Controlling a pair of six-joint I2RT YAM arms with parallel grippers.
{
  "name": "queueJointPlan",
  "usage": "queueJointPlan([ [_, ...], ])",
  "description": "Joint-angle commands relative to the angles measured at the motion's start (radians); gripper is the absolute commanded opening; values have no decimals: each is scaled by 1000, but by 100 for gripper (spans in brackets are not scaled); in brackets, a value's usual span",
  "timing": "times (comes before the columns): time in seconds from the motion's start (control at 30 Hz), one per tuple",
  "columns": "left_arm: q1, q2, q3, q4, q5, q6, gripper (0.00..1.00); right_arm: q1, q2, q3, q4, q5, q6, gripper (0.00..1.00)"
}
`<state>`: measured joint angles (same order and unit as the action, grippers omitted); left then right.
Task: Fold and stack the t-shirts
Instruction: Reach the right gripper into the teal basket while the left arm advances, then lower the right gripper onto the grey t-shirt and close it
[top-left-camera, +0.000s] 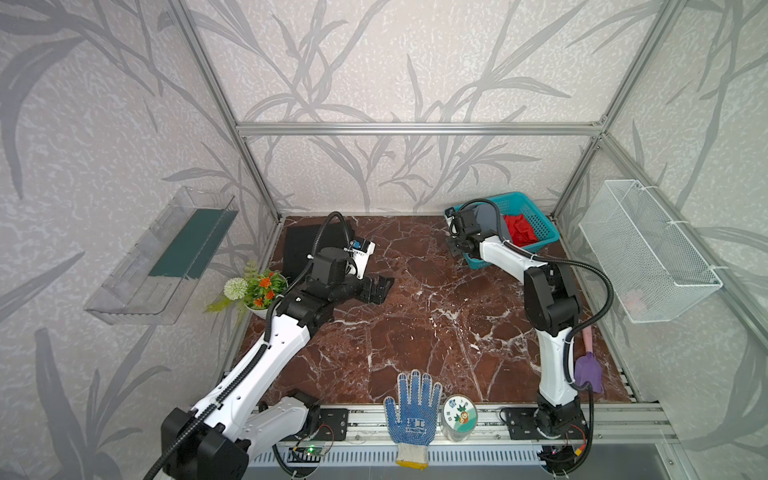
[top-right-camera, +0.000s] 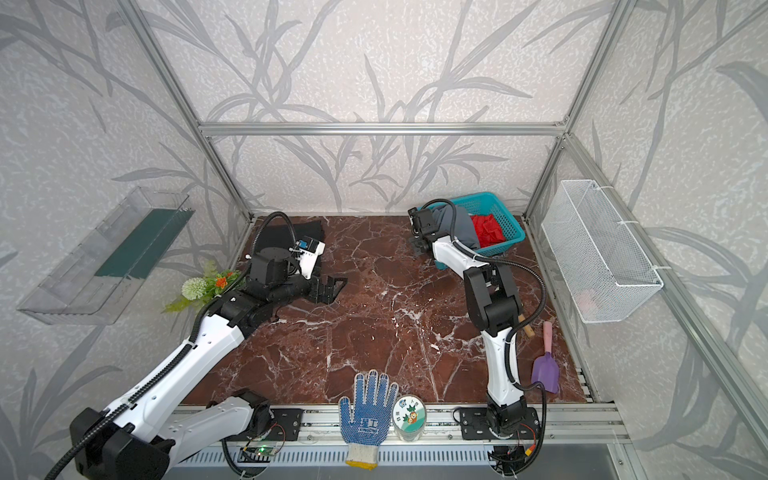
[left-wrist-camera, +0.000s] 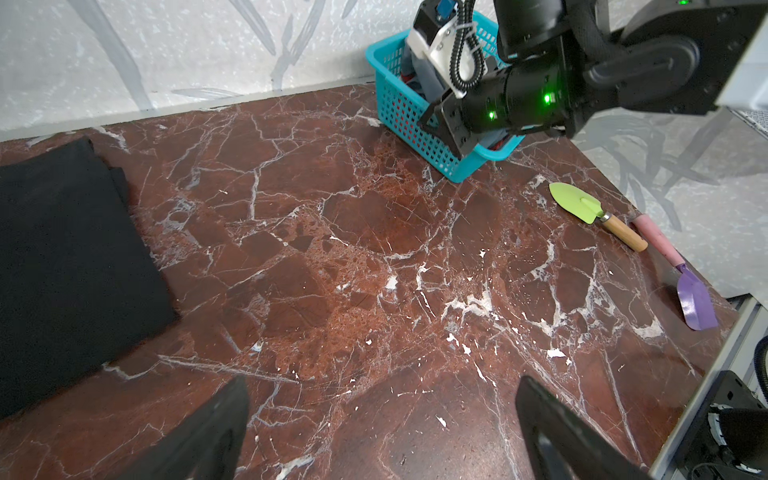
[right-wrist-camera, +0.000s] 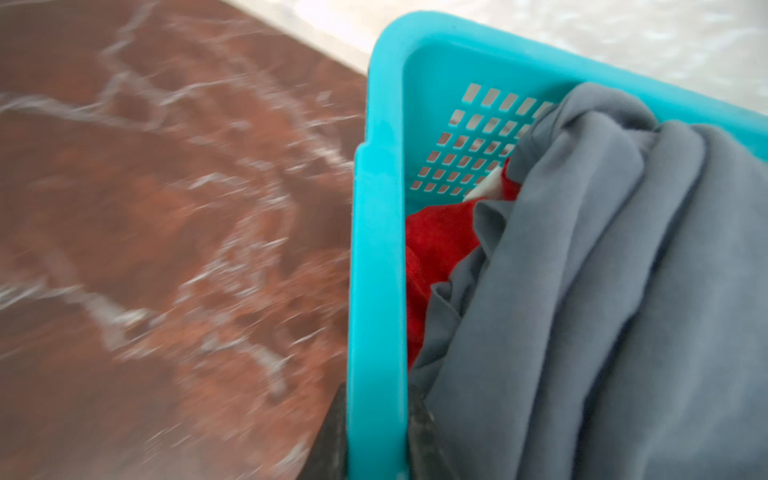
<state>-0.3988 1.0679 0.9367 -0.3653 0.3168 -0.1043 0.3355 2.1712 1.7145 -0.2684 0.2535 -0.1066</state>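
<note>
The teal basket stands crooked, so next my right gripper will push the basket's rim toward the table's back corner beyond it, straighten it and let go.
A black t-shirt lies folded flat at the table's back left. A slate grey t-shirt is bunched up inside a teal basket at the back right, on top of a red cloth. My right gripper is shut on the basket's rim, one finger inside and one outside. My left gripper hangs open and empty over bare table, right of the black t-shirt.
A blue-dotted glove and a round tin sit at the front edge. A purple trowel and a green trowel lie at the right. A flower pot stands at the left. A wire basket hangs on the right wall.
</note>
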Motion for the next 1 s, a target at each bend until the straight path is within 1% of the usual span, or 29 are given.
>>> queueJointPlan([
  [0.0,1,-22,-21,34,42,14,99,-74,30,100,-5,36,23,3],
  [0.13,0,-40,-47,97,94,9,99,-115,90,178,-23,46,0,2],
  [0.3,-1,-40,-64,145,127,6,99,-154,154,257,-60,54,2,2],
  [0.4,-9,-28,-82,206,111,-7,99,-161,171,281,-68,47,0,2],
  [0.47,-30,-3,-83,251,67,-14,99,-162,176,290,-69,42,4,2],
  [0.57,-75,64,-3,237,16,0,99,-164,179,299,-69,47,-8,3],
  [0.7,-126,183,138,222,7,74,99,-169,183,306,-70,71,-31,4],
  [0.73,-130,210,161,226,9,89,99,-171,182,302,-65,64,-37,6],
  [0.8,-132,267,201,265,1,104,99,-171,179,292,-48,37,-51,26],
  [0.83,-132,286,210,287,1,107,99,-171,174,285,-40,20,-52,32],
  [0.9,-132,323,213,338,16,119,99,-171,151,265,-9,-17,-47,49],
  [0.93,-132,336,215,344,24,122,99,-171,138,262,-4,-30,-36,54],
  [0.97,-131,348,215,342,35,129,99,-171,121,262,-4,-47,-26,57],
])
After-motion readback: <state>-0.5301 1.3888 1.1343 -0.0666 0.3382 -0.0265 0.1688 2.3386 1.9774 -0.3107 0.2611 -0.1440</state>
